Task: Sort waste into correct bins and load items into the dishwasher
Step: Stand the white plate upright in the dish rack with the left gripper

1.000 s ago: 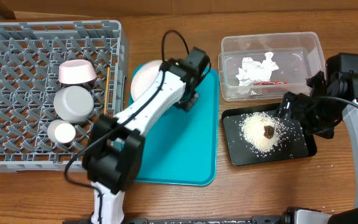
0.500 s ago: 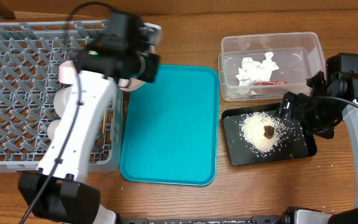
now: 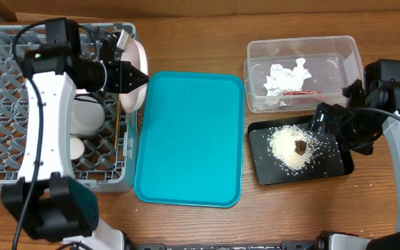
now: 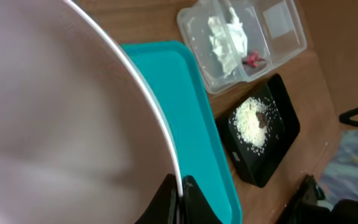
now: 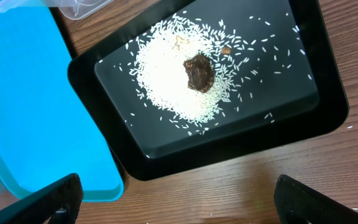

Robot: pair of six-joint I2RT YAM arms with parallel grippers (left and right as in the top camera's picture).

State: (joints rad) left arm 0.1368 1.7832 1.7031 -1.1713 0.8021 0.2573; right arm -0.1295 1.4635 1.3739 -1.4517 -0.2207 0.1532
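Note:
My left gripper brings the round white plate [image 3: 137, 69] down over the rack next, toward the whitish bowl [image 3: 87, 114], since the plate still overhangs the rack's edge by the teal tray.
My left gripper [image 3: 127, 75] is shut on the rim of the round white plate [image 3: 137, 69] and holds it on edge over the right side of the grey dish rack [image 3: 5, 48]. In the left wrist view the plate [image 4: 61, 112] fills the left side, its rim pinched between the jaws [image 4: 180, 196]. A whitish bowl [image 3: 87, 114], a small white cup [image 3: 71, 147] and a chopstick [image 3: 120, 114] lie in the rack. The clear tub [image 3: 339, 52] holds the napkin [image 3: 288, 75] and red wrapper [image 3: 298, 91]. The black tray [image 3: 325, 167] holds rice [image 3: 283, 147] and the brown lump [image 3: 301, 146]. My right gripper [image 3: 335, 132] hangs open and empty over the black tray [image 5: 291, 118].
The teal serving tray [image 3: 189, 139] lies bare between the rack and the bins; its corner also shows in the right wrist view [image 5: 30, 106]. The left arm crosses over the rack and hides part of its contents. Bare wood lies in front of the black tray.
My left gripper has carried the plate left from the teal tray's upper-left corner to the rack's right side and tipped it on edge. The right arm has not moved.

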